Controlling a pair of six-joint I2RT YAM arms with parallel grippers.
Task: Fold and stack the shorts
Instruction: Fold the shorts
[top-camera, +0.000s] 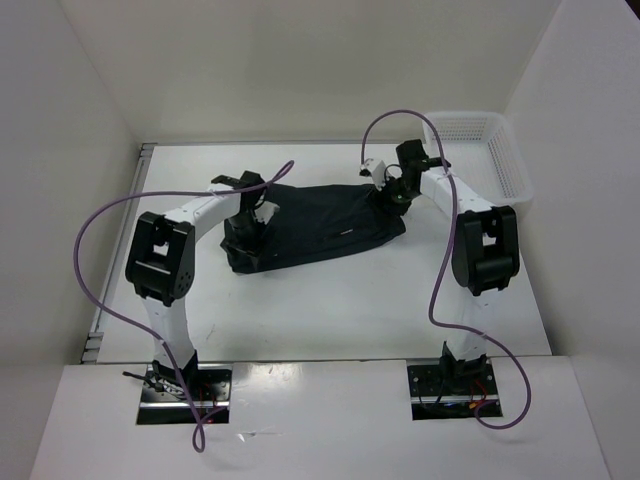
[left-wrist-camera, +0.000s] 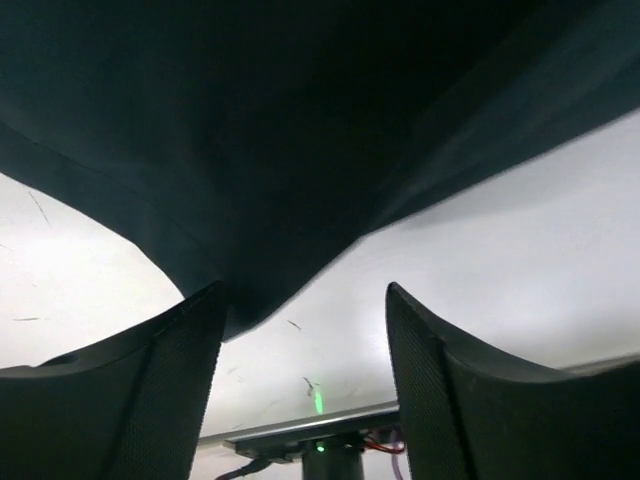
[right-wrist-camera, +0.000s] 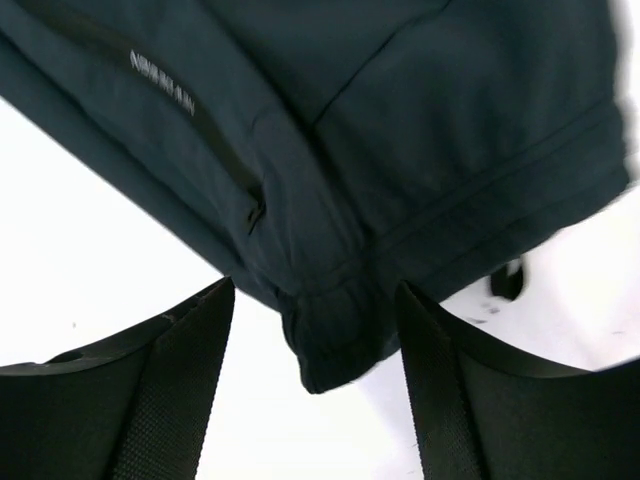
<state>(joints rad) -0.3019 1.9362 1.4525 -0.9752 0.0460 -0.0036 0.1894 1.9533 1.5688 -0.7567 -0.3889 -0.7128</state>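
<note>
The hem's pointed corner (left-wrist-camera: 243, 312) is off-center beside one finger. So my left gripper will next move slightly to the left in its wrist view and close on that cloth.
The black shorts (top-camera: 318, 226) lie spread across the middle of the white table, long side running left to right. My left gripper (top-camera: 248, 232) is over their left end; in the left wrist view its jaws stand open, with an edge of the black fabric (left-wrist-camera: 280, 150) between them, not clamped. My right gripper (top-camera: 392, 192) is at the right end; in the right wrist view it is open (right-wrist-camera: 315, 375), and a corner of the shorts' waistband (right-wrist-camera: 330, 335) lies between the fingers, not clamped. A small pale print (right-wrist-camera: 160, 80) shows on the fabric.
A white mesh basket (top-camera: 490, 150) stands at the back right of the table, behind the right arm. Purple cables loop over both arms. White walls close in the table on the left, back and right.
</note>
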